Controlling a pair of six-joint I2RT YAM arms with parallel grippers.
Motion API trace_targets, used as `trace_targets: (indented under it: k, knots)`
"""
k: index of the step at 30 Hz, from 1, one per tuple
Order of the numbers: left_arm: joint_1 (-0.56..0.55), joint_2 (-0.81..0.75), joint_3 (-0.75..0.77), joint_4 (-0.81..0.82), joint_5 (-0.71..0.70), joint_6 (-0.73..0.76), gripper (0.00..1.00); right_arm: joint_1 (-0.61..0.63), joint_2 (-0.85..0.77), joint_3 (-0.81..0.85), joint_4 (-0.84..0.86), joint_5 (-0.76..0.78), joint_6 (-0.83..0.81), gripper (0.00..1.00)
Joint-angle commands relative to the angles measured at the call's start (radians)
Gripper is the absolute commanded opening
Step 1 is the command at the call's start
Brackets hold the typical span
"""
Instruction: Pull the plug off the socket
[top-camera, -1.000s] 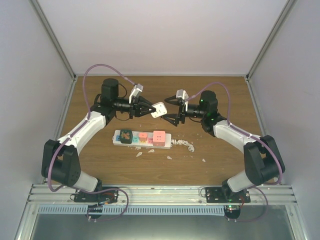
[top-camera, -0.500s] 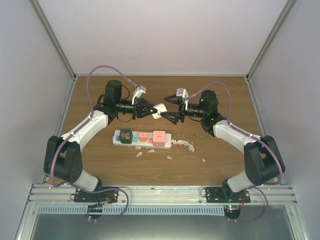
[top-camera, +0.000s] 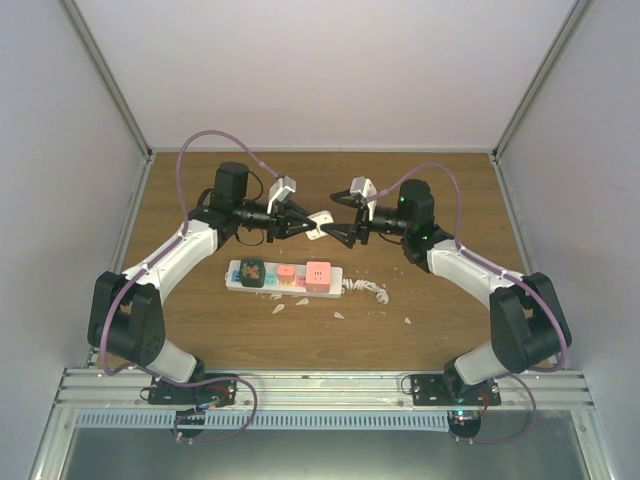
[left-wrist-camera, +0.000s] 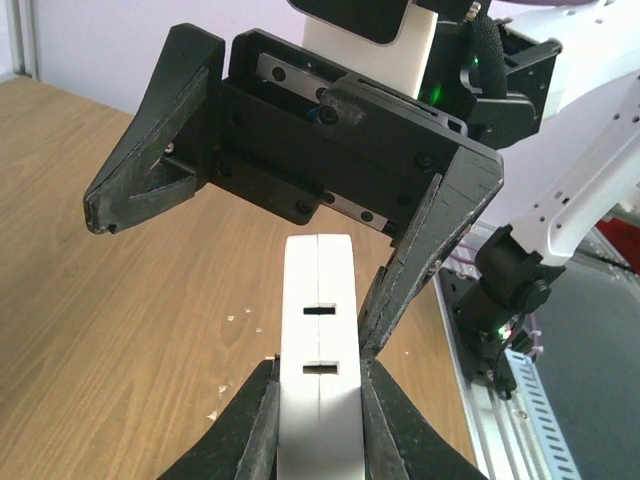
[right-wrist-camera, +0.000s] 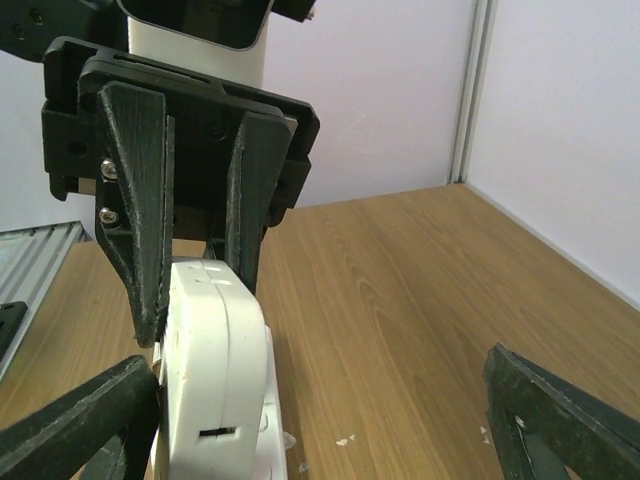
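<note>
I need to move my left gripper down to the left in the top view next, onto the bare far-corner tabletop, and let go of the block (top-camera: 320, 219), since it is off the power strip.
The socket (top-camera: 284, 279), a long white power strip with coloured squares, lies flat on the wooden table. A dark green plug (top-camera: 252, 270) and a pink plug (top-camera: 318, 272) sit in it. My left gripper (top-camera: 306, 222) is shut on a white plug block (top-camera: 320, 219) and holds it in the air behind the strip. In the left wrist view the block (left-wrist-camera: 318, 380) stands edge-on between my fingers (left-wrist-camera: 250, 420). My right gripper (top-camera: 336, 216) is open and faces it, its jaws on either side of the block (right-wrist-camera: 215, 380), with one finger close beside it.
The strip's short coiled white cord (top-camera: 369, 290) lies at its right end. Small white scraps (top-camera: 278, 308) are scattered on the table in front of the strip. White walls enclose the table on three sides.
My left gripper has moved a little down with the white block. The right gripper has narrowed slightly but is still open. The strip has not moved.
</note>
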Motion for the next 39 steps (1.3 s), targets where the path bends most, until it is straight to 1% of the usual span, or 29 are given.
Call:
trace_targets:
  k: [1, 4, 6, 8, 10, 15, 19, 23, 27, 36, 39]
  knots:
    - [-0.05, -0.033, 0.021, -0.101, 0.045, 0.107, 0.0, -0.04, -0.008, 0.056, -0.014, 0.078, -0.028, 0.88]
    - [-0.049, -0.035, 0.011, -0.064, 0.011, 0.073, 0.0, -0.04, 0.005, 0.103, -0.065, -0.135, -0.05, 0.89]
    - [-0.043, -0.027, 0.02, -0.052, 0.008, 0.046, 0.0, -0.031, 0.001, 0.111, -0.074, -0.24, -0.057, 0.89]
    - [-0.036, -0.015, 0.037, -0.053, 0.005, 0.032, 0.0, -0.015, -0.008, 0.117, -0.111, -0.29, -0.104, 0.89]
    - [-0.024, -0.006, 0.053, -0.049, 0.006, 0.012, 0.0, -0.004, -0.017, 0.119, -0.152, -0.301, -0.143, 0.9]
    - [-0.005, 0.0, 0.067, -0.046, 0.027, -0.002, 0.0, 0.002, -0.013, 0.116, -0.221, -0.287, -0.202, 0.9]
    - [-0.002, -0.01, 0.062, -0.057, 0.032, 0.016, 0.0, 0.002, -0.004, 0.112, -0.259, -0.225, -0.242, 0.89]
    - [-0.004, -0.024, 0.054, -0.071, 0.032, 0.042, 0.0, 0.002, 0.015, 0.125, -0.267, -0.146, -0.235, 0.87]
    - [-0.009, -0.033, 0.051, -0.095, 0.032, 0.074, 0.0, 0.002, 0.031, 0.149, -0.259, -0.029, -0.201, 0.84]
    - [-0.027, -0.021, 0.061, -0.175, -0.073, 0.197, 0.0, 0.002, 0.039, 0.219, -0.276, 0.026, -0.134, 0.84]
    - [-0.02, -0.009, 0.071, -0.199, -0.109, 0.227, 0.0, 0.001, 0.02, 0.217, -0.279, 0.011, -0.142, 0.85]
